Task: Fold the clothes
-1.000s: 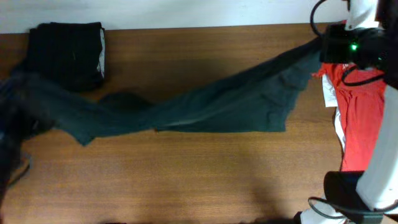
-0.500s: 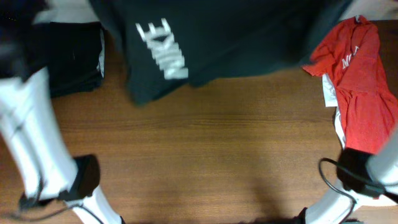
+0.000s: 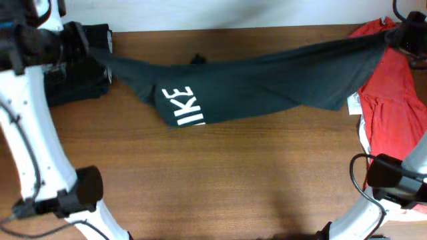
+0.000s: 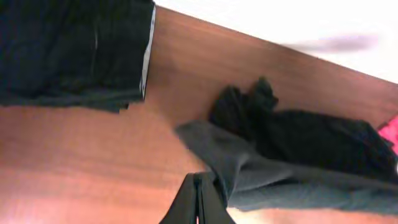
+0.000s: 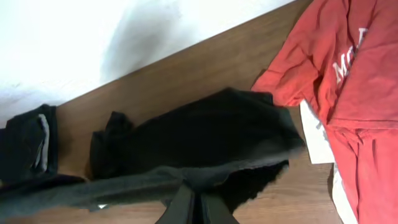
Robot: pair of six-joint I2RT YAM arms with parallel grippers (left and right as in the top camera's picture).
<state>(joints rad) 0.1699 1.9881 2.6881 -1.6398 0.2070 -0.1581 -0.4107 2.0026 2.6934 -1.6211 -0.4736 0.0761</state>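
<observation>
The right gripper draws back and down next to release the shirt's corner, since the bare wood (image 3: 331, 143) (image 5: 295, 202) beside the white sheet lies below it, toward my base.
The clothes, a dark charcoal T-shirt (image 3: 267, 87) with white block letters (image 3: 181, 107), hangs stretched in a long band across the back of the table (image 3: 233, 187). My left gripper (image 3: 90, 48) is shut on its left end and my right gripper (image 3: 390, 37) on its right end. The middle of the shirt hangs down toward the wood. In the left wrist view the fingertips (image 4: 194, 186) pinch grey cloth (image 4: 280, 168). The right wrist view shows my right gripper (image 5: 196, 193) clamped on a bunched edge of the shirt (image 5: 205, 140).
A black folded garment with a pale side stripe (image 3: 77, 67) lies at the back left, under the left arm. A red T-shirt with white lettering (image 3: 390, 113) covers the right edge, with a white sheet (image 3: 353, 103) under it. Arm bases stand at both front corners.
A second ago the shirt hung higher across the table. Both arms then moved down and sideways, and now it hangs taut at the back with the lettering showing.
</observation>
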